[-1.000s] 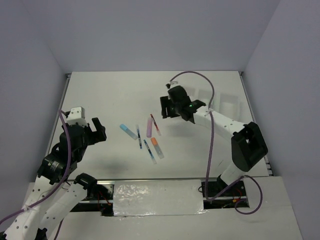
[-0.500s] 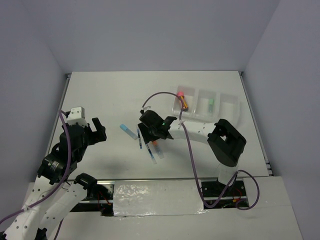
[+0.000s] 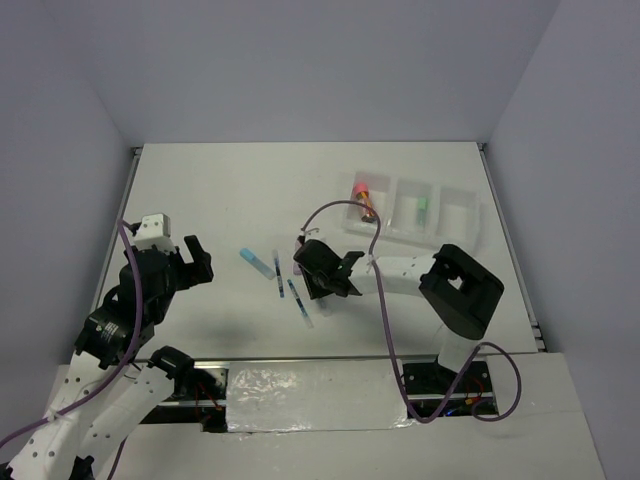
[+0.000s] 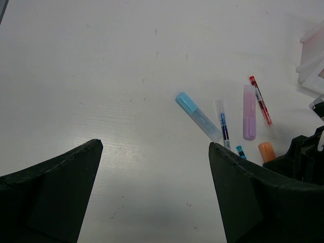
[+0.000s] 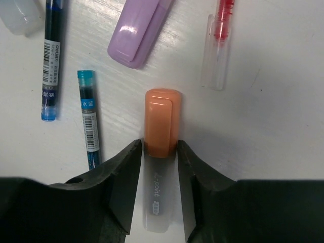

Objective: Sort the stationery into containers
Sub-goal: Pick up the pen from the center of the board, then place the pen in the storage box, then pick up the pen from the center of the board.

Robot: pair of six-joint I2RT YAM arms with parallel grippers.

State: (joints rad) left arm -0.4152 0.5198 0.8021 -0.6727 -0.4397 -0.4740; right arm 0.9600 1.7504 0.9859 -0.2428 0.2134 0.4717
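Note:
The tray's middle section point(image 3: 406, 211) has a green highlighter lying in it, so my right gripper should lift up and outward, to the right in the top view, and let go of the orange highlighter there.
My right gripper point(image 5: 158, 144) is down on the table, shut on the orange highlighter point(image 5: 162, 121), one jaw on each side of it where the cap meets the clear body. In the top view the right gripper point(image 3: 318, 283) hides that highlighter. Around it lie a purple highlighter point(image 5: 139, 33), a red pen point(image 5: 218, 43) and two blue pens point(image 5: 52, 61) point(image 5: 89, 116). A blue highlighter point(image 3: 254, 261) lies to the left. The clear tray point(image 3: 392, 210) holds the pink-capped cylinder point(image 3: 362, 195) in its left compartment and a green highlighter point(image 3: 422, 207) in the middle one. My left gripper point(image 4: 154, 144) is open and empty.
The left gripper hovers over bare table left of the stationery cluster, with the blue highlighter point(image 4: 198, 116) nearest to it. The right arm's purple cable loops above the tray's left end. Grey walls close in the table at the back and sides.
The right gripper moved from near the tray down and left onto the stationery cluster and closed around the orange highlighter. The left arm has not moved.

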